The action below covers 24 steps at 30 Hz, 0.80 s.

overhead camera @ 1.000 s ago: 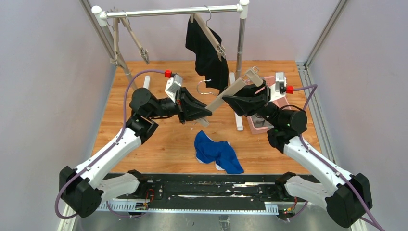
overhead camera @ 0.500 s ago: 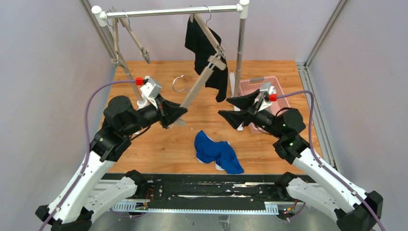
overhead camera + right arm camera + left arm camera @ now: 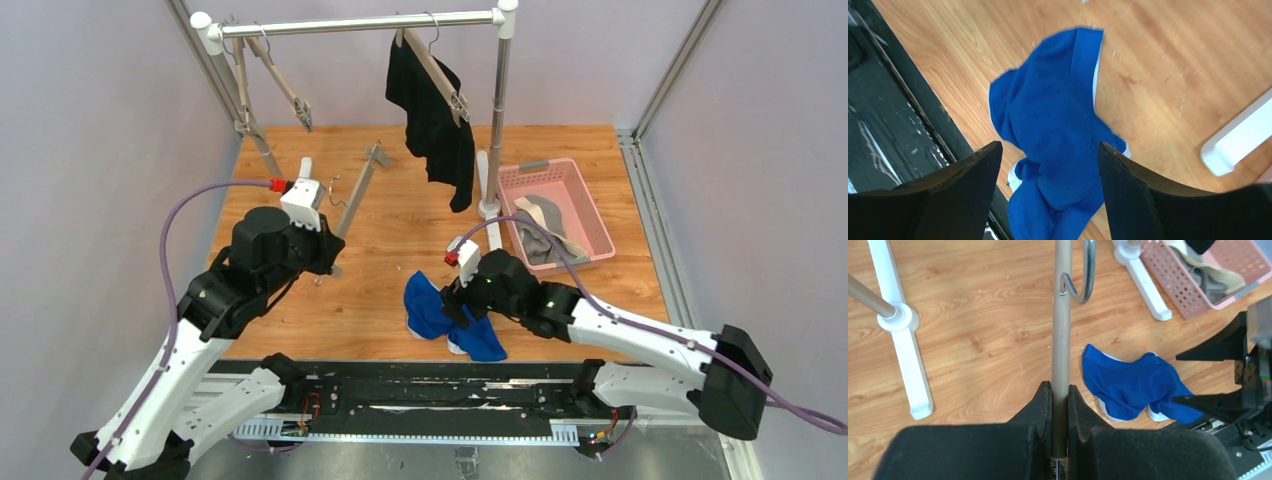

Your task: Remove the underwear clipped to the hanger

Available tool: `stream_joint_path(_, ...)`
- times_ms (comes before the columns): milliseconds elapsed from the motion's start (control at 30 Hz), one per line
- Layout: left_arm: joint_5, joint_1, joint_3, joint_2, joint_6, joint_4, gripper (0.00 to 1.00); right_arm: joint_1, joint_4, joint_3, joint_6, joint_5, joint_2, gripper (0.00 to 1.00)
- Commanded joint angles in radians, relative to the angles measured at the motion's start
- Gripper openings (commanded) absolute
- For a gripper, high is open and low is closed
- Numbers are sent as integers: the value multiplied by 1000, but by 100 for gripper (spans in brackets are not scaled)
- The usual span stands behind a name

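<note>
The robot's right gripper has its open fingers on either side of the blue briefs, and next it will lower onto the fold across their middle and close.
The blue briefs lie crumpled on the wooden table near its front edge; they also show in the left wrist view and the right wrist view. My right gripper is open, hovering just above them with a finger on each side. My left gripper is shut on the end of a bare wooden hanger, seen as a bar with a metal hook. The black briefs hang clipped to a hanger on the rail. The grey briefs lie in the pink basket.
A white clothes rack stands at the back, with feet on the table and two more empty hangers at its left. Grey walls close in both sides.
My left arm swung the empty hanger left and lower. My right arm let go of it, swept down toward the front and now hovers open over the blue briefs.
</note>
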Motion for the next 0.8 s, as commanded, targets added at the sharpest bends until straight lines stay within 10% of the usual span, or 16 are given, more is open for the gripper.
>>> stream_joint_path(0, -45, -2, 6, 56, -22, 68, 0, 36, -39, -9, 34, 31, 95, 71)
stream_joint_path(267, -44, -2, 93, 138, -14, 147, 0, 55, -54, 46, 72, 0, 330, 67)
stream_joint_path(500, -104, -2, 237, 234, -56, 93, 0, 63, -109, 128, 97, 27, 485, 1)
stream_joint_path(767, -198, -2, 352, 299, -140, 89, 0, 74, -176, 172, 102, 119, 406, 1)
